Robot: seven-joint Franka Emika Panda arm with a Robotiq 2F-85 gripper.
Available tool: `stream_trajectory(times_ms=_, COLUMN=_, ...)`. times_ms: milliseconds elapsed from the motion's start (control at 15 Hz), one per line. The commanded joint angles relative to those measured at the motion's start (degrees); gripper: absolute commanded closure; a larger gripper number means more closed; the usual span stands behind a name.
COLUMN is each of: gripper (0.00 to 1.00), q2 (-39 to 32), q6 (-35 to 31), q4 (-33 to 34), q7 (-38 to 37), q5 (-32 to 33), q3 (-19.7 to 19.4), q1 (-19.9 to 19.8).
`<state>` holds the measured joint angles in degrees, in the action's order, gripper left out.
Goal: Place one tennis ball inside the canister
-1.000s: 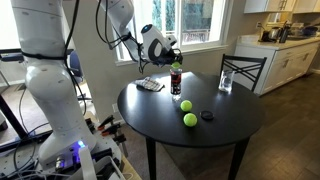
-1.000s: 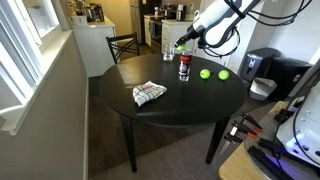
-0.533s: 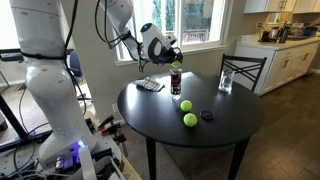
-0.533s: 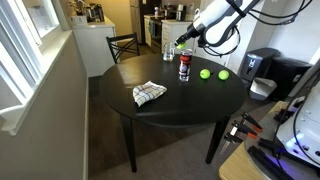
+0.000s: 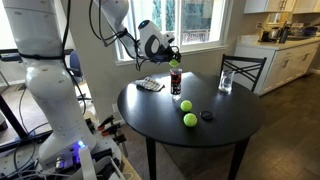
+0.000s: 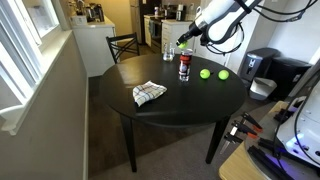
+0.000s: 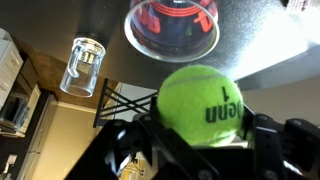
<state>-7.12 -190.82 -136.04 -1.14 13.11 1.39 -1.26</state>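
Next, my gripper shifts the tennis ball [image 7: 200,105] slightly away from the checked cloth, because the ball still hangs off the center of the canister's opening.
My gripper [image 7: 200,125] is shut on a yellow-green tennis ball [image 7: 200,105] and holds it just above the open mouth of the canister [image 7: 172,25]. The canister is a clear upright tube with a dark and red label; it stands on the round black table in both exterior views [image 5: 176,81] [image 6: 184,66]. The gripper [image 5: 172,50] [image 6: 182,40] hovers over its top. Two more tennis balls lie on the table [image 5: 189,119] [image 5: 186,105], also seen from the other side [image 6: 205,73] [image 6: 222,74].
A clear drinking glass [image 5: 226,82] [image 7: 82,65] stands at the table's far side. A small black disc [image 5: 207,115] lies near the balls. A checked cloth [image 6: 148,93] [image 5: 149,85] lies on the table [image 6: 175,105]. A dark chair [image 5: 243,70] stands behind.
The gripper with the ball has risen slightly over the canister. The rest stays in place.
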Motion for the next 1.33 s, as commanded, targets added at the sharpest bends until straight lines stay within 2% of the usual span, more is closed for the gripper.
stream_trajectory(times_ms=0, gripper=0.57, q2=5.0, q6=8.0, q4=-2.1, q7=2.2, q5=-3.0, q3=-1.5, q1=-0.2)
stream_trajectory(times_ms=67, gripper=0.57, q2=5.5, q6=9.5, q4=-1.9, q7=-0.6, q5=-0.2, q3=-3.4, q1=0.8)
stream_trajectory(times_ms=333, gripper=0.57, q2=6.2, q6=11.4, q4=-1.1, q7=-2.2, q5=2.3, q3=-4.9, q1=0.6)
stream_trajectory(times_ms=800, gripper=0.57, q2=4.5, q6=10.1, q4=-0.5, q7=-3.6, q5=4.8, q3=-4.7, q1=1.2)
stream_trajectory(times_ms=1267, gripper=0.57, q2=2.9, q6=9.0, q4=-0.4, q7=-3.1, q5=4.3, q3=-4.8, q1=2.7)
